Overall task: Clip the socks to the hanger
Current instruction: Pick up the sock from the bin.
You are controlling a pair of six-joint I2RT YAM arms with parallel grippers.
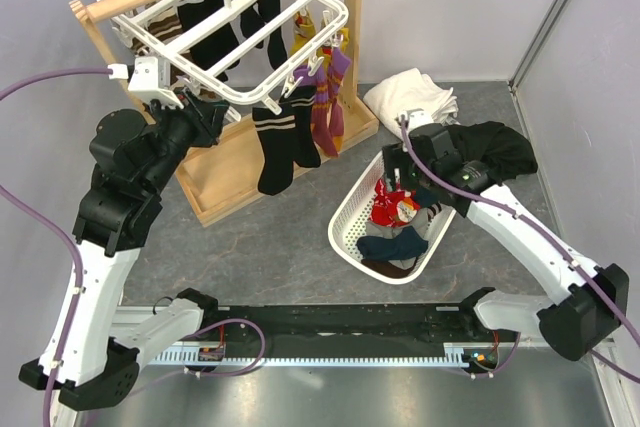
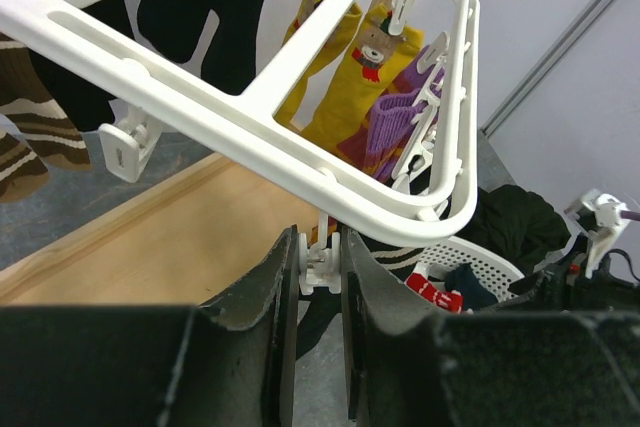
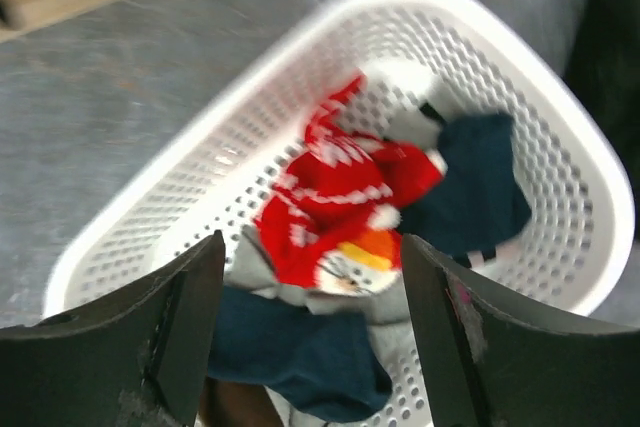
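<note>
I need to lower my right gripper into the white basket next and turn it onto the red socks' cuff (image 1: 407, 209) (image 3: 378, 245) by the yellow patch, because that cuff is below the gripper's open fingers.
The white slatted hanger (image 1: 335, 13) hangs from the wooden stand, with clip pegs dangling under it. My left gripper (image 1: 205, 112) is up at its near edge and is shut on one white clip peg (image 2: 322, 262); the frame (image 2: 200, 97) runs just above the fingers. The red socks with white pattern (image 1: 390, 209) lie in the white basket, on top of a grey sock (image 3: 390, 302). My right gripper (image 1: 395, 182) hangs open and empty just above them; in the right wrist view the red socks (image 3: 340, 192) show between its spread fingers (image 3: 312, 247).
The white lattice basket (image 1: 345, 217) also holds dark blue socks (image 3: 470, 197). Black striped socks (image 1: 275, 147) and yellow and purple socks (image 1: 325, 107) hang from the hanger. The wooden stand's base (image 1: 230, 177) is on the floor. A white cloth (image 1: 410, 95) and a black cloth (image 1: 495, 147) lie at the right.
</note>
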